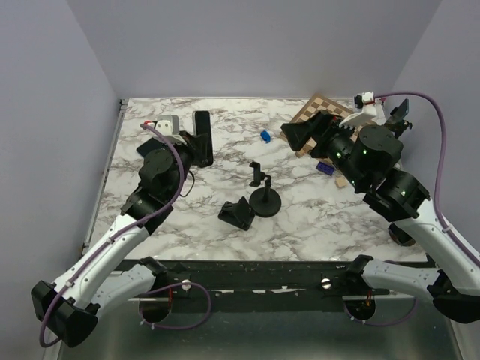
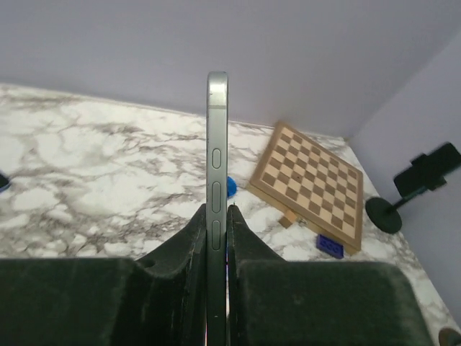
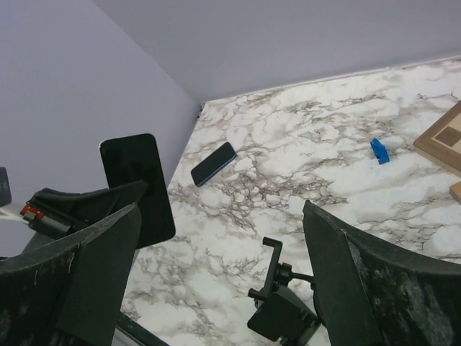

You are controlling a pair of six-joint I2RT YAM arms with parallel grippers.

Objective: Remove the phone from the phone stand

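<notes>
The clamp is empty, so my left gripper will tilt down, then lower, to get the dark phone onto the empty spot [image 1: 182, 155] [image 2: 60, 213] beside the second phone.
My left gripper [image 1: 201, 150] is shut on a dark phone [image 1: 202, 127] and holds it on edge above the table's left side. In the left wrist view the phone [image 2: 217, 166] stands edge-on between the fingers [image 2: 191, 245]. The black phone stand [image 1: 264, 196] stands at the table's middle, and its clamp [image 1: 256, 174] is empty. It also shows in the left wrist view [image 2: 426, 170] and the right wrist view [image 3: 274, 268]. My right gripper [image 1: 300, 135] is open and empty to the right of the stand. The held phone also shows in the right wrist view [image 3: 138, 186].
A second phone [image 3: 214, 163] lies flat on the table near the back left. A black wedge-shaped holder [image 1: 237, 214] sits beside the stand. A chessboard [image 1: 328, 111] lies at the back right, with a blue brick [image 1: 265, 136] and a flat blue piece [image 1: 325, 169] near it.
</notes>
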